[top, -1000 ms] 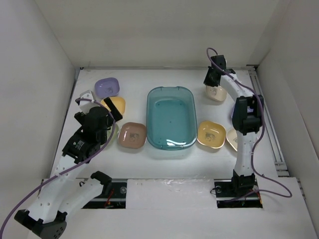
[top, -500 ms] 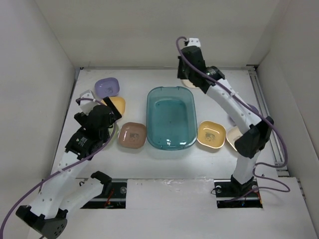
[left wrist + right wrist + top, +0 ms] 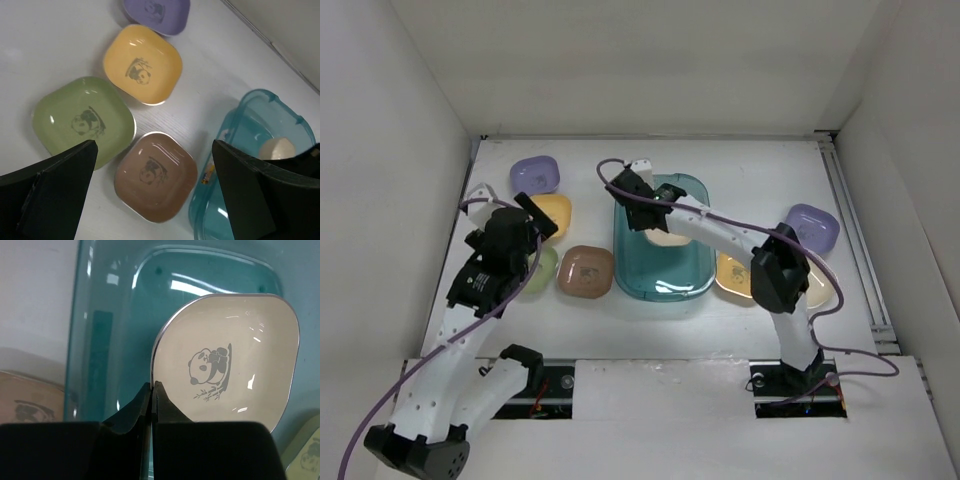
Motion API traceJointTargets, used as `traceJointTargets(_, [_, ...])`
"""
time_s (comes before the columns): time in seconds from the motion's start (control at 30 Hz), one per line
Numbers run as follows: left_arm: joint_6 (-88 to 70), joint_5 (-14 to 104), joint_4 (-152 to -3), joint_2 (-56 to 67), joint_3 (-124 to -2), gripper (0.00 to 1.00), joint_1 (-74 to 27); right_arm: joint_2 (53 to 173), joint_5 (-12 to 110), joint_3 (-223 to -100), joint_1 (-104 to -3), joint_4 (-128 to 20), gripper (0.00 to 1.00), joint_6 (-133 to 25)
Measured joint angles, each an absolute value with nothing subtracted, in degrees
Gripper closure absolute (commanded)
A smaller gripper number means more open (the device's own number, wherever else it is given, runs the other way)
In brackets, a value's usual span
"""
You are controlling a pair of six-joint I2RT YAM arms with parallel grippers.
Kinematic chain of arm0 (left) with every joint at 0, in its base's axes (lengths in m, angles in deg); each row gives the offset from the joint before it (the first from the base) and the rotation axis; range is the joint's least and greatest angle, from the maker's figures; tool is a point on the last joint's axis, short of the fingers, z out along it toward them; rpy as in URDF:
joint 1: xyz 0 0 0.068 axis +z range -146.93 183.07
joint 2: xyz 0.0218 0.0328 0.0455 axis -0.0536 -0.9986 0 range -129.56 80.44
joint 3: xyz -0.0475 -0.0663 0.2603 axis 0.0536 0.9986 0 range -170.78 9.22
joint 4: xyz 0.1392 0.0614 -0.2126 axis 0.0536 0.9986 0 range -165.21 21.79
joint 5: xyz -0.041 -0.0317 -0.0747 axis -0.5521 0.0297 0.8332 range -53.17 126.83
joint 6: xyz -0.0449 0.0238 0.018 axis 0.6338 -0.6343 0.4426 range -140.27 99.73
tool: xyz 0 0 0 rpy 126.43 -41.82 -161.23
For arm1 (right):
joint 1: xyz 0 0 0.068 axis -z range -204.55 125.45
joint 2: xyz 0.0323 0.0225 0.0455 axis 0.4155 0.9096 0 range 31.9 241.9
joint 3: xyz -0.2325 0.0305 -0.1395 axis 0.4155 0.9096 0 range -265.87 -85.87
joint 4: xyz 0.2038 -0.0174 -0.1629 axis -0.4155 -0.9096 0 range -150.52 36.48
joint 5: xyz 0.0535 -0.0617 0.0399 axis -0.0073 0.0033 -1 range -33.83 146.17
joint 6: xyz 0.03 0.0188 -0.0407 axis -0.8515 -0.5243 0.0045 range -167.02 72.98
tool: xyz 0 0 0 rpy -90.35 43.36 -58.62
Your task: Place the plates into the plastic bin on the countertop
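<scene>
My left gripper will move down next. It will also move back onto the brown plate's near rim.
My right gripper point(image 3: 653, 213) is shut on the rim of a cream plate point(image 3: 670, 238) and holds it tilted inside the teal plastic bin point(image 3: 665, 282). The right wrist view shows its closed fingertips point(image 3: 155, 390) pinching the edge of this panda-printed plate point(image 3: 230, 360) over the bin point(image 3: 115, 330). My left gripper point(image 3: 515, 212) hangs open above the left group: purple point(image 3: 157, 12), yellow point(image 3: 142, 64), green point(image 3: 82, 119) and brown point(image 3: 155, 175) plates on the countertop point(image 3: 620, 330). The left wrist view has the brown plate between the spread fingers of the left gripper point(image 3: 155, 200).
To the right of the bin lie a purple plate point(image 3: 812, 228), an orange plate point(image 3: 732, 272) and a cream plate point(image 3: 817, 290), partly under the right arm. White walls close in the counter on three sides. A rail runs along the right edge.
The right arm swung from the back right corner across to the bin, carrying the cream plate. That uncovered the purple plate on the right. The left gripper shifted slightly and stayed open.
</scene>
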State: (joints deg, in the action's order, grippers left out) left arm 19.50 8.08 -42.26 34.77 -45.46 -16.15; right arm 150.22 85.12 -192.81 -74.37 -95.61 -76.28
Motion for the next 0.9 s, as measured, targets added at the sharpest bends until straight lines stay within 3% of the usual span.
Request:
traceJointTargets(0.07, [21.31, 11.73, -43.14, 33.87, -43.62, 0.0, -16.08, 150.48, 85.06, -190.43, -74.64, -95.67, 1.0, -77.04])
traceJointTargets(0.17, [25.4, 17.15, -44.56, 32.51, -37.7, 0.0, -16.26, 149.87, 85.1, -186.97, -74.7, -95.02, 0.6, -78.05])
traceJointTargets(0.2, [26.87, 18.44, -44.91, 31.64, -35.43, 0.0, -16.72, 149.61, 85.12, -186.12, -74.77, -94.69, 0.34, -78.31])
traceJointTargets(0.23, [28.57, 19.53, -45.17, 30.98, -33.13, 0.0, -17.42, 149.24, 85.17, -185.4, -74.79, -94.25, 0.31, -78.64])
traceJointTargets(0.33, [32.2, 22.13, -45.83, 30.02, -27.88, 0.0, -19.12, 147.88, 85.12, -184.26, -75.09, -93.27, 0.26, -78.37])
traceJointTargets(0.53, [35.7, 23.27, -49.11, 26.77, -24.32, 0.04, -19.32, 144.4, 84.86, -184.26, -77.13, -90.38, 0.26, -77.89])
traceJointTargets(0.6, [36.61, 23.22, -50.04, 25.5, -24.13, 0.12, -19.32, 142.77, 84.86, -184.22, -77.83, -89.77, 0.25, -77.65])
traceJointTargets(0.8, [39.3, 22.87, -52.06, 24.8, -22.14, 0.19, -19.32, 136.1, 84.69, -181.12, -78.59, -87.63, 0.25, -76.67])
traceJointTargets(0.9, [40.48, 22.85, -52.36, 24.78, -19.82, 0.31, -19.32, 133.61, 84.69, -179.7, -78.57, -87.1, 0.25, -76.36])
